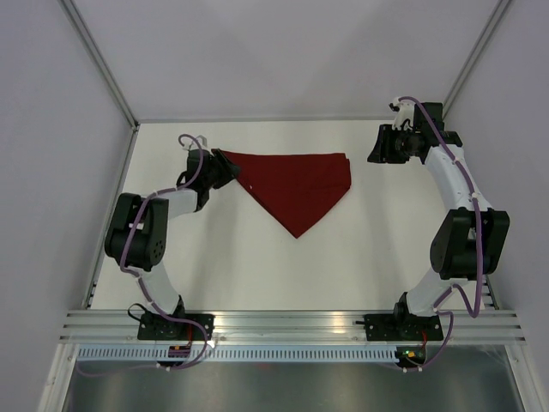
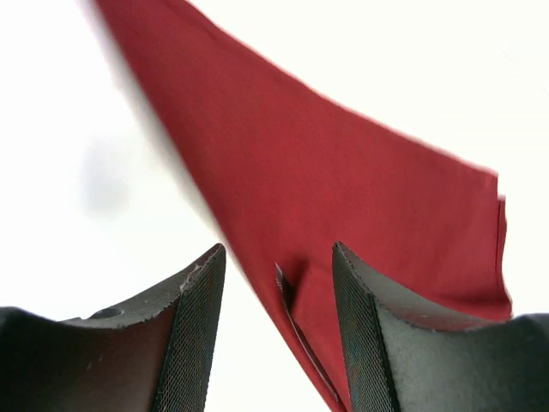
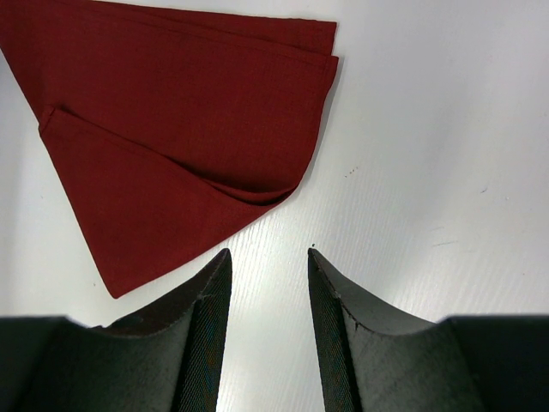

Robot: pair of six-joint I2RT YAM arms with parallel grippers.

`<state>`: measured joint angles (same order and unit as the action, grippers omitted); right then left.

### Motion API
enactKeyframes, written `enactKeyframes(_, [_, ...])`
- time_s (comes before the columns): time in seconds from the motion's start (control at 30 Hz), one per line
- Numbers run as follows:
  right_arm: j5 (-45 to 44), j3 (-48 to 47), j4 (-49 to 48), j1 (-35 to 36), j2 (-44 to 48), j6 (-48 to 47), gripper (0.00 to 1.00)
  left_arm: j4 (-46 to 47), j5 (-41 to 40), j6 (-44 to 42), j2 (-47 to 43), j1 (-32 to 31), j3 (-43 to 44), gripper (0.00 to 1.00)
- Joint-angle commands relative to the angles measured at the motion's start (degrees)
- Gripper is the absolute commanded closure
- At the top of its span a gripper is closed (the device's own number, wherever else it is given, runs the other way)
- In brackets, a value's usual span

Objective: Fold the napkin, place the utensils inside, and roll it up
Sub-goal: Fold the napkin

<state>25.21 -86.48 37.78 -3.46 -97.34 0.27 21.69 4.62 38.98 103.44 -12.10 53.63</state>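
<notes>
The napkin's tapering corner (image 1: 226, 154) (image 2: 129, 12) lies beyond my left gripper's open fingers, so my left gripper should next go outward and to the left in the top view, then down onto the corner.
The dark red napkin (image 1: 296, 189) lies flat on the white table (image 1: 257, 275), folded into a triangle with its point toward the near side. My left gripper (image 1: 225, 169) sits at the napkin's left corner. In the left wrist view this gripper (image 2: 279, 249) is open, and the napkin (image 2: 343, 172) lies flat on the table below its fingers. My right gripper (image 1: 382, 148) hovers past the right corner. In the right wrist view it (image 3: 269, 251) is open over bare table, a short way from the napkin (image 3: 171, 129). The utensils are out of view.
Grey walls with slanted metal frame bars (image 1: 103, 64) close in the table at the left, right and back. An aluminium rail (image 1: 292, 324) carrying both arm bases runs along the near edge.
</notes>
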Motion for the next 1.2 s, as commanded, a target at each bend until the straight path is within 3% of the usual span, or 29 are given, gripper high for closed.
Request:
enactKeyframes(0.0, [0.8, 0.08, -0.25, 0.39, -0.13, 0.25, 0.53, -1.48, -0.93, 3.56, -2.19, 4.44, 3.23, 0.41])
enactKeyframes(0.37, [0.98, -0.18, -0.16, 0.65, -0.39, 0.34, 0.53, -12.01, 0.39, 4.88, 13.71, 8.58, 22.37, 0.43])
enactKeyframes(0.8, [0.89, -0.45, -0.25, 0.92, -1.71, 0.25, 0.54, -18.61, -1.11, 5.58, 22.16, 8.93, 31.1, 0.47])
enactKeyframes(0.97, [0.8, -0.53, -0.08, 1.0, -1.89, 0.17, 0.54, -20.9, -2.16, 5.84, 24.0, 8.93, 33.38, 0.58])
enactKeyframes(1.07, [0.89, -0.62, 0.01, 1.09, -2.15, 0.25, 0.55, -21.25, -2.51, 5.76, 24.27, 8.93, 33.82, 0.76])
enactKeyframes(1.17, [0.89, -0.71, 0.1, 1.09, -2.33, 0.17, 0.55, -21.34, -2.51, 5.32, 24.18, 8.93, 34.09, 0.86])
